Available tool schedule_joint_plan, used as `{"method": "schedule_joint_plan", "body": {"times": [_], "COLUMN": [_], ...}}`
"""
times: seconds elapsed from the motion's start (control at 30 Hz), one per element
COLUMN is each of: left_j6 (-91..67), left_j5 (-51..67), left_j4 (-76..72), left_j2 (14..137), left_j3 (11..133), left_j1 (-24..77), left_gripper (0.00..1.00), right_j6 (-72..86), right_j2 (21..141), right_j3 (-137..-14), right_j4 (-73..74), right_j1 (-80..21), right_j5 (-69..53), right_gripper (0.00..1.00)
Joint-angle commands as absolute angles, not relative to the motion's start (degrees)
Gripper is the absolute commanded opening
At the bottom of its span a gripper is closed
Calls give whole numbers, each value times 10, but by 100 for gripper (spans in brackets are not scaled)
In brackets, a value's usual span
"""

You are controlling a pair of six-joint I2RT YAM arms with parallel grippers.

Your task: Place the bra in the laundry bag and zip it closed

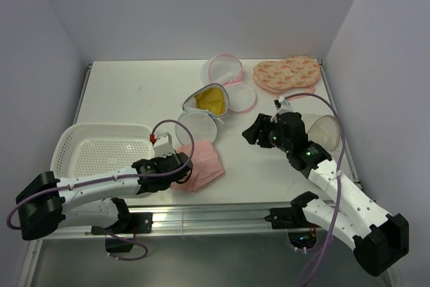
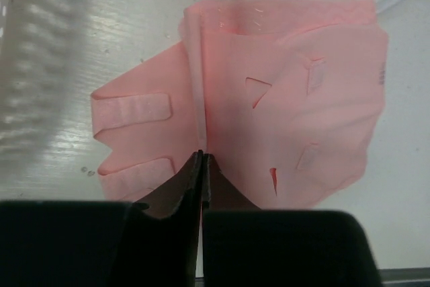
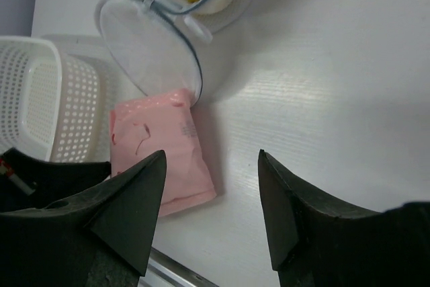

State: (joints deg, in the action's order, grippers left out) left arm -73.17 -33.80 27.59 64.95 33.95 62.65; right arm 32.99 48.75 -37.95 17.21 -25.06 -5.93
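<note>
The robot's right gripper needs to move down toward the bra's opposite, uncovered edge next and close there, while the left gripper's fingers are at the bra's fold by the basket.
The bra [image 1: 203,167], pink and folded flat, lies on the table near the front edge, just below the laundry bag [image 1: 208,104]. That white mesh bag with a grey zip rim stands open, one dome lying flat [image 1: 197,126], and something yellow sits in the other. My left gripper [image 1: 183,167] is shut, its tips [image 2: 202,156] resting at a raised fold on the bra [image 2: 295,119]; whether fabric is pinched does not show. My right gripper [image 1: 254,132] hangs open to the right of the bag, nothing between its fingers [image 3: 211,159]. Its view shows the bra [image 3: 161,146] and the bag [image 3: 151,45].
A white perforated basket [image 1: 101,149] stands at the front left, close to the bra. A pink-rimmed mesh bag [image 1: 225,68] and a peach patterned padded piece [image 1: 285,74] lie at the back. A translucent dome [image 1: 327,132] sits by the right wall.
</note>
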Motion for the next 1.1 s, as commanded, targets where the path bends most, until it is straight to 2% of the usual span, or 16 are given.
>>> {"method": "schedule_joint_plan", "body": {"times": [0.0,0.17,0.43,0.7,1.07], "left_j6": [-759,-767,-754,-723,-700], "left_j5": [-361,-364,-366,-359,-352], "left_j4": [301,311,331,281,205], "left_j2": [656,647,577,618,698], "left_j3": [333,332,341,352,359], "left_j1": [626,627,628,628,620], "left_gripper": [11,28,39,44,45], "right_j6": [345,359,367,380,395], "right_j2": [490,511,552,598,687], "right_j3": [-353,-310,-278,-257,-254], "right_j4": [105,52,-17,-100,-176], "right_j1": [-276,-295,-314,-328,-375], "right_j5": [-85,-106,-136,-165,-154], "right_gripper": [65,68,74,81,83]}}
